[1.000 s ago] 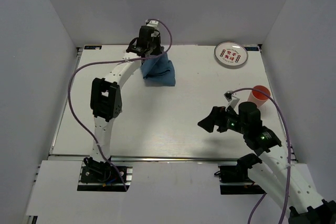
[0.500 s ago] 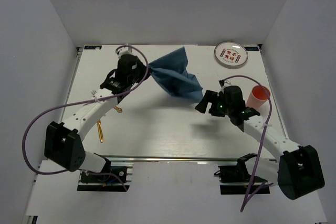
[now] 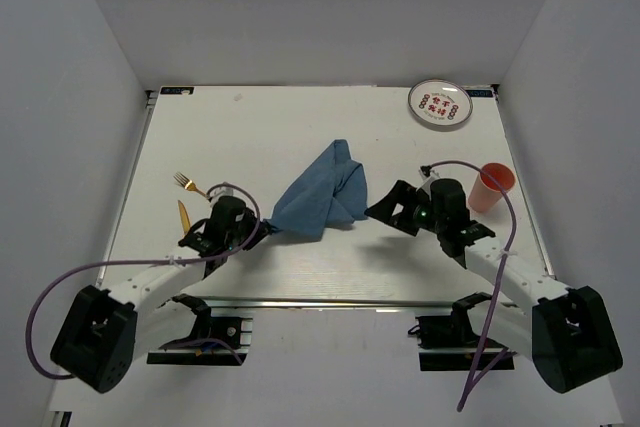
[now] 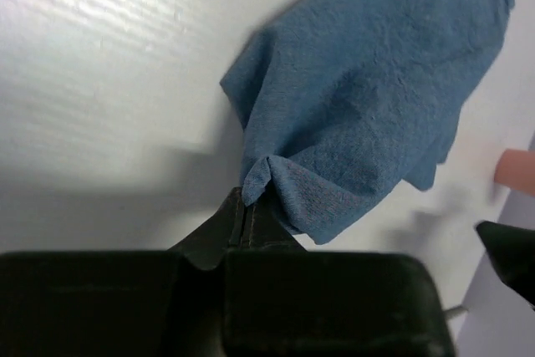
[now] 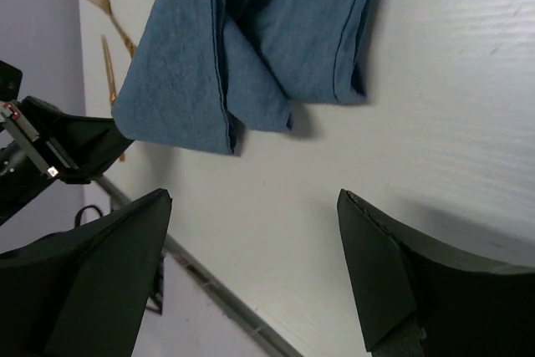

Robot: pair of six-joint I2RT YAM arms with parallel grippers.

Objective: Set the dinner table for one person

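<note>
My right gripper lowers and shifts toward the blue cloth next, its open fingers over the cloth's small folded corner.
A blue cloth lies crumpled on the white dinner table, near its middle. My left gripper is shut on the cloth's near-left corner, low over the table. My right gripper is open and empty, just right of the cloth, which fills the top of the right wrist view. A gold fork and a gold knife lie at the left. A plate with red marks sits at the far right corner. A pink cup stands at the right.
The metal rail runs along the table's near edge. Grey walls close in the left, right and back sides. My left arm lies low along the near left part of the table.
My left gripper has pulled the cloth from the far side toward the near side and down onto the table. My right gripper has moved left, close to the cloth.
</note>
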